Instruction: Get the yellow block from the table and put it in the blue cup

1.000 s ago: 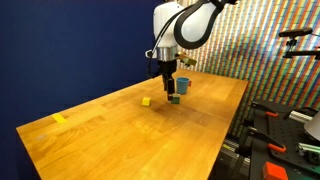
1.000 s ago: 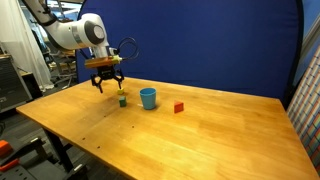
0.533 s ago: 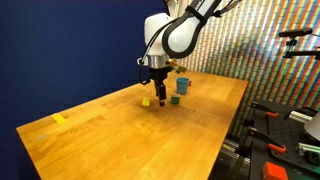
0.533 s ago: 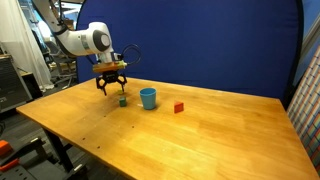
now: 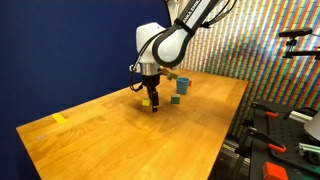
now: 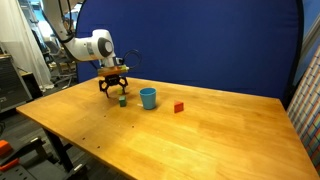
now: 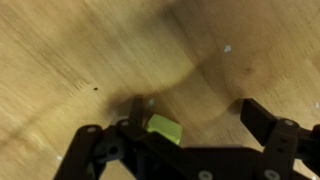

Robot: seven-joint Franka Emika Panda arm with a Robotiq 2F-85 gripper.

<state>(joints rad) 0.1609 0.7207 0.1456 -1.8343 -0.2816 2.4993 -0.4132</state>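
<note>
My gripper is low over the yellow block, which already lies between my open fingers, closer to one of them. It will stay low but shift a little outward next, before it closes both fingers.
The yellow block (image 5: pixel 146 101) sits on the wooden table (image 5: pixel 110 135), just below my gripper (image 5: pixel 150 93). In the wrist view the block (image 7: pixel 165 128) lies between my open fingers (image 7: pixel 200 116), close to one finger and apart from the other. The blue cup (image 5: pixel 183 85) stands upright behind the gripper. In an exterior view the cup (image 6: pixel 148 97) is beside my gripper (image 6: pixel 113 88), and the yellow block shows beneath the gripper there.
A dark green block (image 5: pixel 175 99) (image 6: pixel 123 100) lies between gripper and cup. A red block (image 6: pixel 179 107) lies past the cup. A flat yellow piece (image 5: pixel 58 118) lies near the table's corner. Equipment stands beyond the table's edge (image 5: pixel 285 130).
My gripper has moved away from the cup and the green block, and has come down over the yellow block. The blocks and the cup have not moved.
</note>
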